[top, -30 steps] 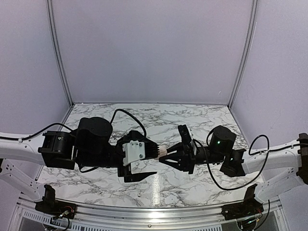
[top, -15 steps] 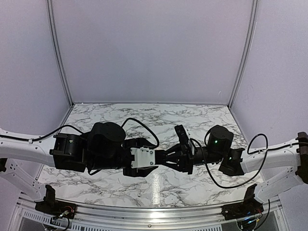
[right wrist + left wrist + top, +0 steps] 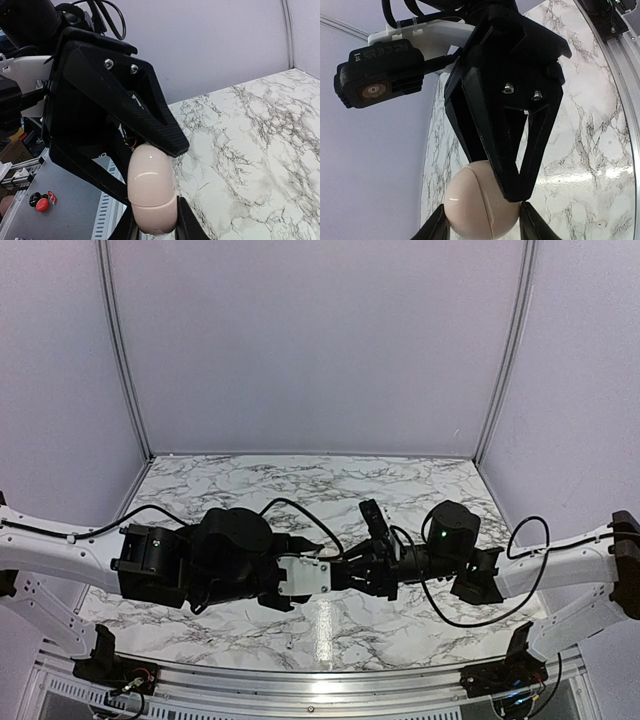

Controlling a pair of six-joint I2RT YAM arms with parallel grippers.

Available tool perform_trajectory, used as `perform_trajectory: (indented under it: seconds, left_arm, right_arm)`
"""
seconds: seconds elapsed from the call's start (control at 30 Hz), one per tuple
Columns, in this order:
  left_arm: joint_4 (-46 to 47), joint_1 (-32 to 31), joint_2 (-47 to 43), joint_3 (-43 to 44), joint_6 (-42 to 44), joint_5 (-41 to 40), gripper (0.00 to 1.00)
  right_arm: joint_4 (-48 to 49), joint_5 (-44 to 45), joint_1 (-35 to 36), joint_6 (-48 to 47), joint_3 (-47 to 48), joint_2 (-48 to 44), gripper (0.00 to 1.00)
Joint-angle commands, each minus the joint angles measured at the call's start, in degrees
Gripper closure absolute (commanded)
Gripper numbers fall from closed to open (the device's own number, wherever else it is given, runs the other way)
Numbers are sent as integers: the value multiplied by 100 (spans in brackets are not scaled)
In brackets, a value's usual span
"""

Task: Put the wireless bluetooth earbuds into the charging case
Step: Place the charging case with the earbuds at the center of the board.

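Next, my right gripper moves outward and down to the open marble tabletop beyond the arms and lets go of the charging case there, since its lid is shut.
The charging case (image 3: 480, 202) is a cream pebble with its lid shut, held in the air over the middle of the table. My right gripper (image 3: 155, 226) is shut on its lower end (image 3: 152, 192). My left gripper (image 3: 484, 226) meets it head-on, with a finger against each side of the same case. In the top view the left gripper (image 3: 335, 575) and right gripper (image 3: 352, 573) overlap and hide the case. The wireless bluetooth earbuds are out of view.
The marble table (image 3: 330, 485) lies below both arms, walled at the back and sides. A metal rail (image 3: 310, 680) runs along its near edge. The arms' cables (image 3: 470, 615) hang loose near the wrists.
My left arm has swung right to meet the right gripper, and its jaws have narrowed from wide open onto the case. The right gripper has kept hold of the case and shifted slightly left.
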Motion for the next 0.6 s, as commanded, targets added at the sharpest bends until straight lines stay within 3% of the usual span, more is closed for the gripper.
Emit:
perform_trajectory:
  seconds: [0.0, 0.1, 0.17, 0.33, 0.57]
  left_arm:
    - [124, -86, 229, 27, 302, -157, 46]
    - [478, 176, -69, -153, -269, -164, 16]
    - [835, 396, -353, -366, -688, -180, 2]
    - [1552, 1134, -1064, -939, -1987, -261, 1]
    - [1511, 1852, -1466, -1239, -3546, -387, 1]
  right_arm:
    - [239, 150, -112, 601, 293, 40, 100]
    - [-66, 266, -273, 444, 368, 115, 100]
    - [-351, 425, -449, 368, 415, 221, 100]
    - [-1048, 953, -914, 240, 716, 735, 100]
    - [-1846, 1092, -1581, 289, 1423, 1906, 100]
